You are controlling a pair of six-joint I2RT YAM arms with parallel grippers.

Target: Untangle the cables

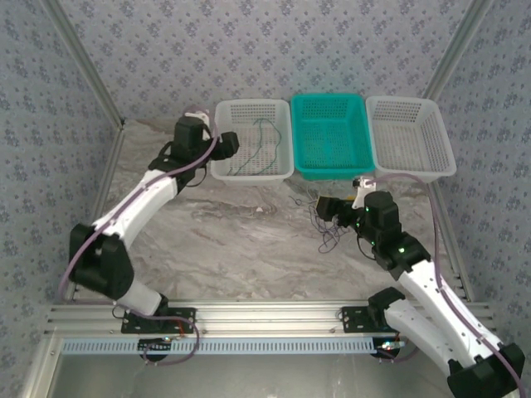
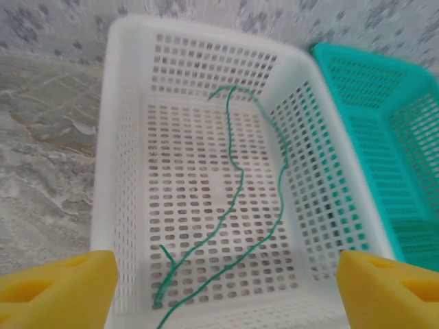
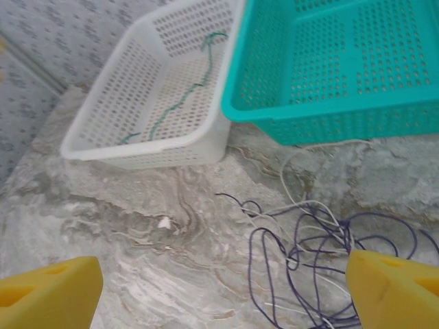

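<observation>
I need to tip my right gripper downward next and lower it onto the bluish-purple piece of cable at the tangle's edge (image 3: 251,264) by bare marble, since it lies clear of the crossings.
A thin dark green cable (image 2: 240,181) lies loose in the left white basket (image 2: 103,171), looping along its floor and up the far wall. My left gripper (image 2: 223,284) hovers open over that basket's near end (image 1: 231,145), its yellow fingertips (image 2: 58,288) wide apart with nothing gripped between them. On the marble table, bluish-purple cables (image 3: 292,260) and a whitish cable (image 3: 306,203) lie tangled together (image 1: 325,239) in front of the teal basket. My right gripper (image 3: 223,291) stands open high above the table, with the tangle by its right finger (image 3: 391,288).
Three baskets stand in a row at the back: white (image 1: 251,174), teal (image 1: 332,170) and white (image 1: 412,170). The teal basket's front wall (image 3: 329,123) rises just beyond the tangle. Bare marble spreads left of the tangle. Patterned walls close in the sides.
</observation>
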